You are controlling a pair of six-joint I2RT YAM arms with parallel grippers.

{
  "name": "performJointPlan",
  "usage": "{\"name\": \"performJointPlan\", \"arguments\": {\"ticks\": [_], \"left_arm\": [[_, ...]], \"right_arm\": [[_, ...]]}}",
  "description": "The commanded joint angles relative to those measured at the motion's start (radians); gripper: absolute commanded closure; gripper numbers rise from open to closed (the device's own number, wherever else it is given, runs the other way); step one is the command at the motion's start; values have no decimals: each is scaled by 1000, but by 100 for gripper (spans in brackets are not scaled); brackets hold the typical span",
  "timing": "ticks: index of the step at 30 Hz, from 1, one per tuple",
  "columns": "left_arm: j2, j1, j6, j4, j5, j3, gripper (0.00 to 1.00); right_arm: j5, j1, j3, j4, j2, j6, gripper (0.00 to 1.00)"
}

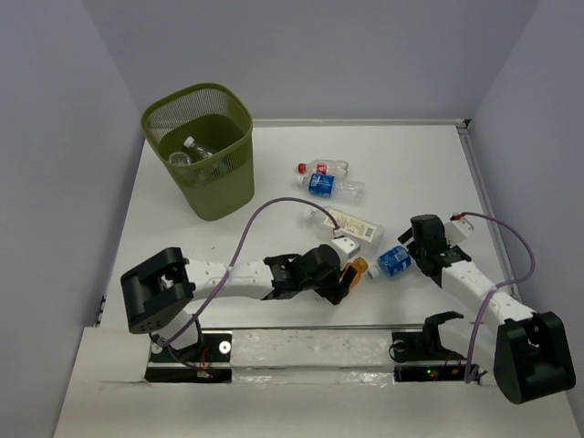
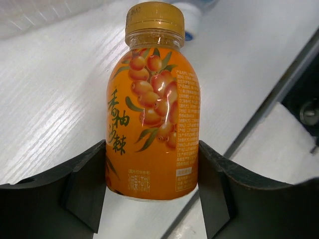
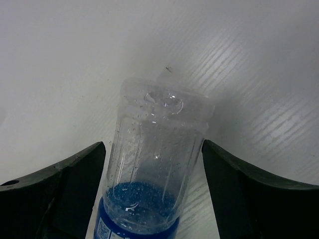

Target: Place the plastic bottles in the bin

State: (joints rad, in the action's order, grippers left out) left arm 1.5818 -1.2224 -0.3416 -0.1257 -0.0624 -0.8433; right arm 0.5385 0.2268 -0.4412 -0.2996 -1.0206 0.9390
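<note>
I will next lift my left gripper outward over the bin's high rim and release the orange bottle, because the bin's opening (image 1: 203, 135) lies outward, to my gripper's left in the top view.
My left gripper (image 2: 152, 185) is shut on an orange bottle (image 2: 154, 114) with a gold cap; both fingers (image 2: 87, 191) press its lower sides. From above, this bottle (image 1: 358, 267) lies near the table's front, at the left gripper (image 1: 348, 276). My right gripper (image 3: 153, 167) is open and straddles a clear bottle (image 3: 157, 159) with a blue label, with small gaps on both sides. In the top view that bottle (image 1: 394, 261) lies beside the right gripper (image 1: 410, 253). The olive mesh bin (image 1: 219, 187) stands at the back left with clear bottles (image 1: 195, 151) inside.
Three more bottles lie mid-table: a red-labelled one (image 1: 321, 168), a blue-labelled one (image 1: 330, 186) and a cream-labelled one (image 1: 351, 224). A metal rail (image 1: 301, 342) runs along the near edge, and walls close in the left, back and right sides.
</note>
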Motion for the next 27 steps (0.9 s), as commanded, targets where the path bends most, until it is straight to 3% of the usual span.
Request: {"name": "performJointPlan", "arguments": {"ticks": [1,3,8,13,16,23,27], "left_arm": [[-201,-6,-13,-12,58,9,43],[-264,-6,-11,4,101,1,43],[-414,37,-14,15,145,-91,43],[-440,149,-40,29,73,-247,43],[-445,213,-34,52,-57,-361,43],[-470,472,45,37,-316,-525,42],[-405,738,47,101,-265,-609,42]], "right_arm": [[-17,-32,19,126,-29,4,19],[-11,-32,28,125,-10,3,30],[32,-41,35,85,148,-29,45],[34,-41,12,27,243,-69,48],[40,-41,-37,-19,298,-106,48],[-29,-41,-123,-47,445,-201,49],[-153,-41,-142,-18,473,-258,50]]}}
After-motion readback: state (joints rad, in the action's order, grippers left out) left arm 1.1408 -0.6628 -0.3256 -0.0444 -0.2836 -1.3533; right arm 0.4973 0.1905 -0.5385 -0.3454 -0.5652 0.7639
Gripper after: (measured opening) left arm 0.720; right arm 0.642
